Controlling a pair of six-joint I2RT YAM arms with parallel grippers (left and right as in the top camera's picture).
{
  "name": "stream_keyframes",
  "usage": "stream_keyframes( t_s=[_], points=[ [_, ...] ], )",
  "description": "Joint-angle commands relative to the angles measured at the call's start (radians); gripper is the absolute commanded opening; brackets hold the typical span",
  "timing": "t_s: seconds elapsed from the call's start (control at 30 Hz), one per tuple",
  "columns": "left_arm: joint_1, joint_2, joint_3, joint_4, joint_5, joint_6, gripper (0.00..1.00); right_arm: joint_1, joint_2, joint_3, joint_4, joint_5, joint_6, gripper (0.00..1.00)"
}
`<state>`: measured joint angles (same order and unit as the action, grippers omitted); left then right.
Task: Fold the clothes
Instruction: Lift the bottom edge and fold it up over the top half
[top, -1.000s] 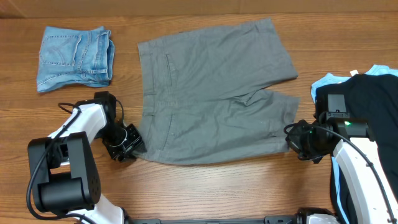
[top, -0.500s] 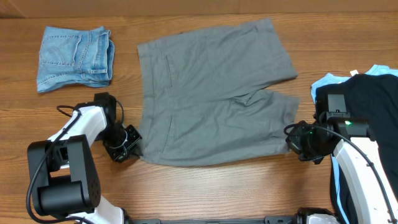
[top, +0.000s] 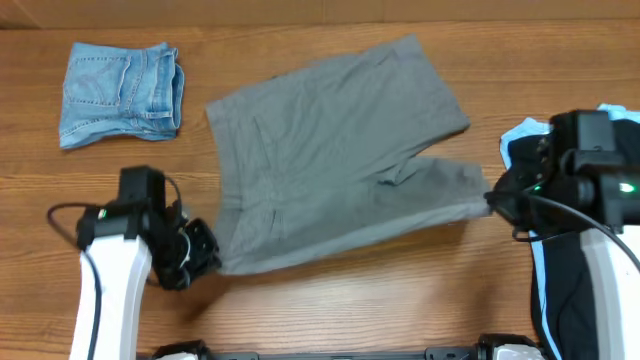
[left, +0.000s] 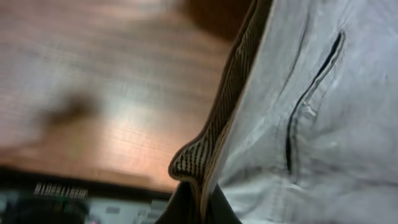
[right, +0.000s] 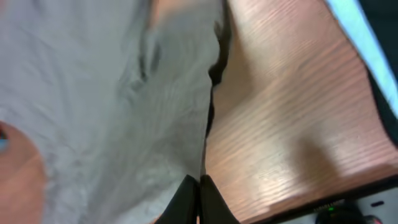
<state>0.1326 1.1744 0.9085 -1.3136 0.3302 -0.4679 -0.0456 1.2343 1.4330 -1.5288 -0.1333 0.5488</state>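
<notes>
The near waistband corner goes outward with my left gripper over that far corner next and is released there, since the far waistband corner (top: 216, 112) of the shorts lies outward of the gripper.
Grey shorts (top: 330, 160) lie spread on the wooden table, the near edge lifted off it. My left gripper (top: 205, 262) is shut on the waistband corner of the shorts (left: 205, 158) at the near left. My right gripper (top: 492, 203) is shut on the hem of the near leg (right: 155, 112) at the right. Both near corners are raised and the cloth sags between them. The far leg still rests on the table.
Folded blue jeans (top: 120, 92) lie at the far left. A pile with a dark garment (top: 590, 150) over light blue cloth (top: 520, 132) sits at the right edge, under my right arm.
Both grippers have risen with the shorts' near corners. The near edge has lifted and the whole garment has shifted and skewed. The left arm moved back toward the near left.
</notes>
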Motion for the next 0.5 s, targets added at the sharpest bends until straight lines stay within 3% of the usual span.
stream_keyframes(
  t_s=[0.0,0.27,0.47],
  points=[
    [0.005,-0.122,-0.002,-0.083,-0.077,-0.009,0.04,-0.005,-0.023,0.154,-0.027,0.040,-0.008,0.04],
    [0.005,-0.231,-0.002,-0.155,-0.092,-0.031,0.04,-0.005,-0.013,0.263,0.037,0.039,0.001,0.04],
    [0.005,-0.175,-0.002,-0.010,-0.150,-0.072,0.04,-0.004,0.147,0.262,0.197,0.035,0.000,0.04]
  ],
)
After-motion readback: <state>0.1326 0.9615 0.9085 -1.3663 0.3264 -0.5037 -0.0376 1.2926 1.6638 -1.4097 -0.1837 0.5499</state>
